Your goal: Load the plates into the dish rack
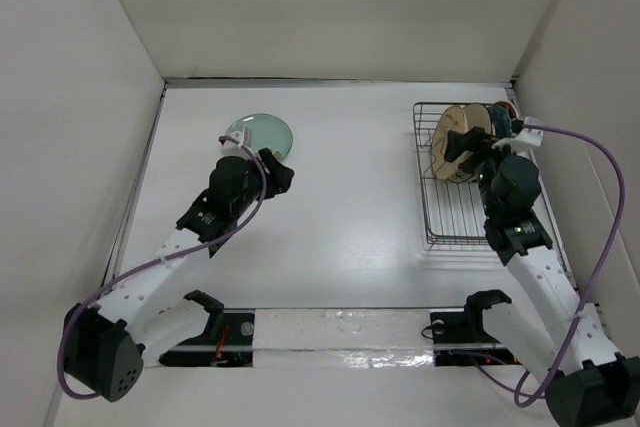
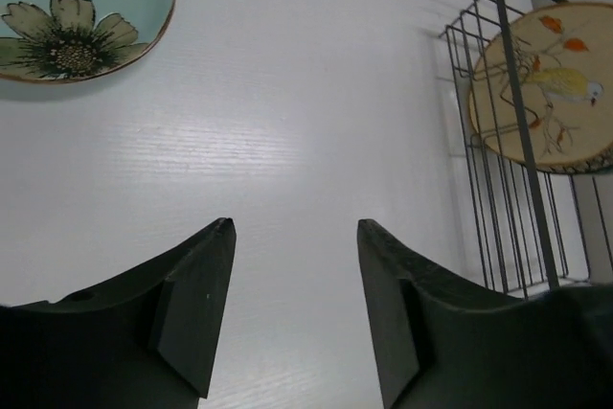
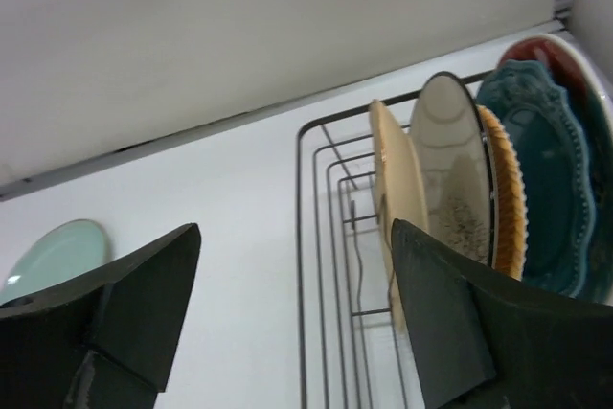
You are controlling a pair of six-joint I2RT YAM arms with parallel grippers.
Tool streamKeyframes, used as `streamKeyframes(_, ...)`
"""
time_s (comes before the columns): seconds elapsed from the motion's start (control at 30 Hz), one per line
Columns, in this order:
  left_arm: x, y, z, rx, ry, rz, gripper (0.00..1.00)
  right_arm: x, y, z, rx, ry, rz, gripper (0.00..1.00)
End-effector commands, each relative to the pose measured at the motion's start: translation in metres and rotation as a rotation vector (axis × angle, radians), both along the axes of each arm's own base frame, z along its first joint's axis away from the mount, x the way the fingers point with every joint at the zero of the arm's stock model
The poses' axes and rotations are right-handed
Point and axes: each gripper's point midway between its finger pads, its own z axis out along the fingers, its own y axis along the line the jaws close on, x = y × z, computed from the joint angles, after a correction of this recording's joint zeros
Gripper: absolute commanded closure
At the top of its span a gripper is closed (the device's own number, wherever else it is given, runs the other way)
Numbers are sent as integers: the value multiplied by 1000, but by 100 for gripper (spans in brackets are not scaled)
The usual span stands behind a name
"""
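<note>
I should move my left gripper to the left in the top view and down onto the plate's near rim (image 2: 11,78), because the pale green plate is lying flat outside the rack.
The pale green plate (image 1: 258,133) with a flower print lies flat on the table at the far left, alone; it also shows in the left wrist view (image 2: 77,16) and the right wrist view (image 3: 53,256). My left gripper (image 1: 278,175) is open and empty just right of and nearer than it, jaws wide apart (image 2: 295,227). The dish rack (image 1: 450,217) holds several plates upright at its far end: beige floral (image 3: 395,189), white with tree (image 3: 455,160), orange-tan (image 3: 508,208), dark teal (image 3: 541,170), red-and-teal (image 3: 536,50). My right gripper (image 1: 462,152) is open and empty beside the beige plate (image 1: 450,137), jaws apart (image 3: 292,227).
White walls enclose the table at the back, left and right. The rack (image 2: 508,189) stands close to the right wall, with bare wire slots in its near half. A purple cable (image 1: 600,177) loops from the right arm.
</note>
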Motion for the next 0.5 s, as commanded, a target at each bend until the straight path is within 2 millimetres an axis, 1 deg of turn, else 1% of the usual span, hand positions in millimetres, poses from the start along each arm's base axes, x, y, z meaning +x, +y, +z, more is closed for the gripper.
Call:
streamKeyframes(0.0,34,8,12,-89,-41,170,48,-14,30,7,71,-67,147,17)
streamKeyframes(0.03,41,10,10,-88,-43,201,44,-22,35,10,75,-93,185,35)
streamKeyframes(0.07,46,12,5,-87,-29,235,43,-26,40,11,80,-100,213,58)
streamKeyframes(0.1,57,21,-4,-63,-14,301,42,-30,44,12,94,-104,234,81)
streamKeyframes(0.13,64,29,-7,-64,-12,344,42,-35,51,13,97,-109,278,100)
streamKeyframes(0.17,70,36,-9,-74,-10,381,42,-41,52,21,102,-137,297,100)
streamKeyframes(0.2,76,41,-18,-91,9,407,42,-46,58,24,110,-149,335,100)
streamKeyframes(0.23,86,56,-18,-114,2,445,42,-51,63,29,116,-167,362,100)
streamKeyframes(0.27,92,64,-22,-110,11,471,43,-54,68,31,120,-172,378,100)
streamKeyframes(0.3,102,73,-29,-93,28,507,44,-54,70,30,118,-170,377,100)
streamKeyframes(0.33,109,89,-35,-80,44,547,45,-55,72,30,121,-171,376,89)
streamKeyframes(0.37,114,95,-39,-69,52,563,45,-55,75,29,121,-171,383,83)
streamKeyframes(0.4,122,101,-51,-52,79,578,45,-54,79,27,121,-161,395,78)
streamKeyframes(0.43,128,113,-55,-61,92,606,45,-53,80,27,121,-159,398,68)
streamKeyframes(0.47,132,116,-62,-70,108,610,46,-54,83,26,121,-157,407,64)
